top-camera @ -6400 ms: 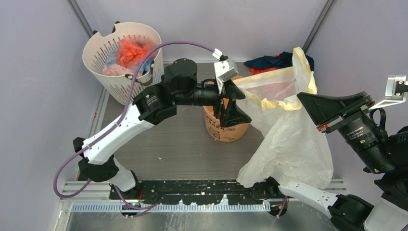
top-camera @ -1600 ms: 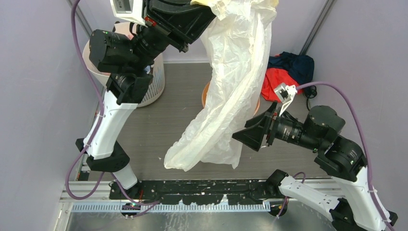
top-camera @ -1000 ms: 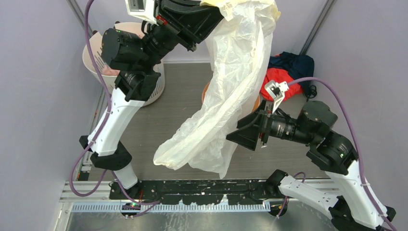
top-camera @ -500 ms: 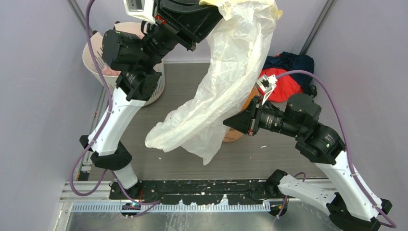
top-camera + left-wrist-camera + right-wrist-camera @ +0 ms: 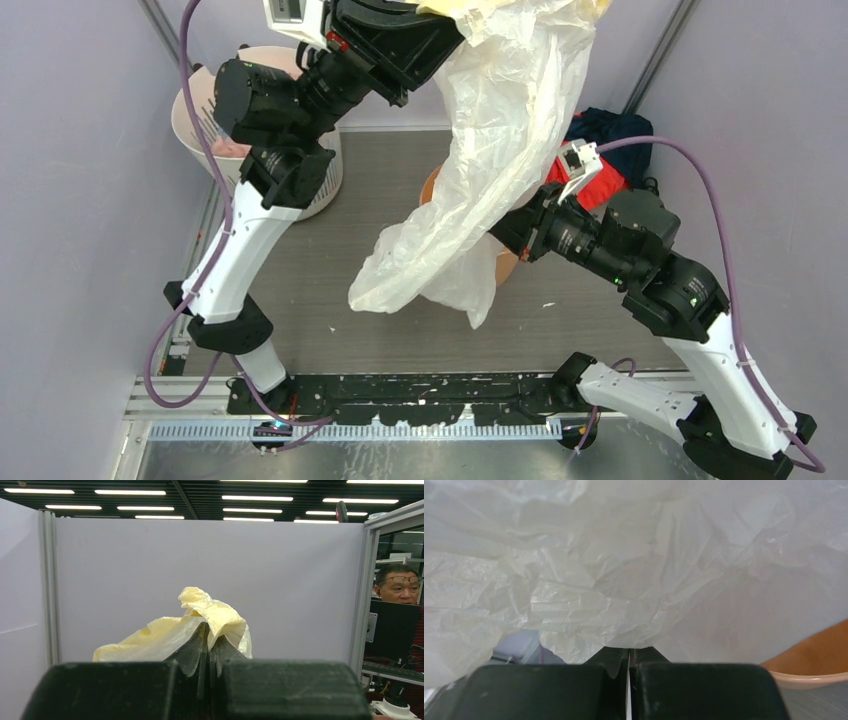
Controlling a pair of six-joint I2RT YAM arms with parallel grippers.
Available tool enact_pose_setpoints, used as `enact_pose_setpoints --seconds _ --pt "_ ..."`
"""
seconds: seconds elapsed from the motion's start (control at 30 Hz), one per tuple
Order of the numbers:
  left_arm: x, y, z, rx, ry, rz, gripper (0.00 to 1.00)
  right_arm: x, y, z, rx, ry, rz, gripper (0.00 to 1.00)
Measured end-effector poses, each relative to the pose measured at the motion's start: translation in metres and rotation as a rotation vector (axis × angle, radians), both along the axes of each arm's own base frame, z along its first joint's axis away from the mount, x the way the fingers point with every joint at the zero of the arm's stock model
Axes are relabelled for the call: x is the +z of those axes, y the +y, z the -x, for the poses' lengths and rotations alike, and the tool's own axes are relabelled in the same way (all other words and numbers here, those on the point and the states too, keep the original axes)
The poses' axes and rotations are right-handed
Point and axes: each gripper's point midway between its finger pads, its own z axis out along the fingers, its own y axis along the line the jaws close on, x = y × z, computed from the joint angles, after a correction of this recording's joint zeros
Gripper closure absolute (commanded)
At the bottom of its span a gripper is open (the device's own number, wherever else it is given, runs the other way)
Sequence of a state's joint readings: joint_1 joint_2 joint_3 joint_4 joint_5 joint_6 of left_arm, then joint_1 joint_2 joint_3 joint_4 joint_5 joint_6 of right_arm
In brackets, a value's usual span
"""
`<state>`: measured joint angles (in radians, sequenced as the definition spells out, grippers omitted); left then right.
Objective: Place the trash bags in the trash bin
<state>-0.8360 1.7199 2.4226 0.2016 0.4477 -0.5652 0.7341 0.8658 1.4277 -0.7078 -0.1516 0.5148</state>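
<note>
The bag still hangs above the bin, so the robot's right gripper should next tilt down and lower toward the orange trash bin's opening (image 5: 816,652) to release the film.
The trash bag (image 5: 505,140), a long wrinkly pale-yellow film, hangs from high at the back down over the table. My left gripper (image 5: 452,22) is raised to the top of the view and shut on the bag's bunched upper end (image 5: 210,612). My right gripper (image 5: 508,232) is shut on the bag's middle, and in the right wrist view the film (image 5: 624,580) fills the space in front of the closed jaws (image 5: 629,651). The orange trash bin (image 5: 508,266) stands under the bag and is mostly hidden by it. Its rim (image 5: 819,657) shows at the right of the right wrist view.
A white slotted basket (image 5: 205,115) stands at the back left behind the left arm. A red and navy cloth heap (image 5: 612,128) lies at the back right behind the right wrist. Grey walls close in both sides.
My right gripper has closed on the bag's middle and drawn it right, toward the bin. The bag's loose lower end has swung right with it. The left gripper stays high.
</note>
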Motion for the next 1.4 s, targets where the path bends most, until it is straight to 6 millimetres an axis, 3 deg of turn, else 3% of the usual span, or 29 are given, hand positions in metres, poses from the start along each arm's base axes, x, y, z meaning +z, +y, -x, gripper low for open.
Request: enact_pose_setpoints --seconds 0.37,0.6,0.87,1.0,1.23,1.37,1.4 --pt "-0.002 0.019 0.019 0.015 -0.033 -0.046 1.0 -0.003 -0.021 -0.087 -0.349 -0.104 0.225 0.99" --pt "-0.036 0.024 0.02 0.053 -0.015 -0.137 1.0 -0.026 -0.026 -0.14 -0.484 -0.137 0.39 0.99" --pt "-0.075 0.005 -0.003 0.074 0.035 -0.223 1.0 -0.047 -0.081 -0.204 -0.652 -0.077 0.374 0.99" --pt "-0.087 -0.005 -0.013 0.074 0.046 -0.25 1.0 -0.075 -0.097 -0.218 -0.67 -0.007 0.351 0.99" --pt "-0.115 -0.022 -0.033 0.074 0.086 -0.306 1.0 -0.135 -0.085 -0.215 -0.589 0.112 0.336 0.99" --pt "-0.131 -0.026 -0.042 0.078 0.112 -0.332 1.0 -0.157 -0.083 -0.21 -0.568 0.156 0.347 0.99" --pt "-0.134 -0.027 -0.043 0.079 0.116 -0.337 1.0 -0.16 -0.083 -0.208 -0.566 0.163 0.35 0.93"
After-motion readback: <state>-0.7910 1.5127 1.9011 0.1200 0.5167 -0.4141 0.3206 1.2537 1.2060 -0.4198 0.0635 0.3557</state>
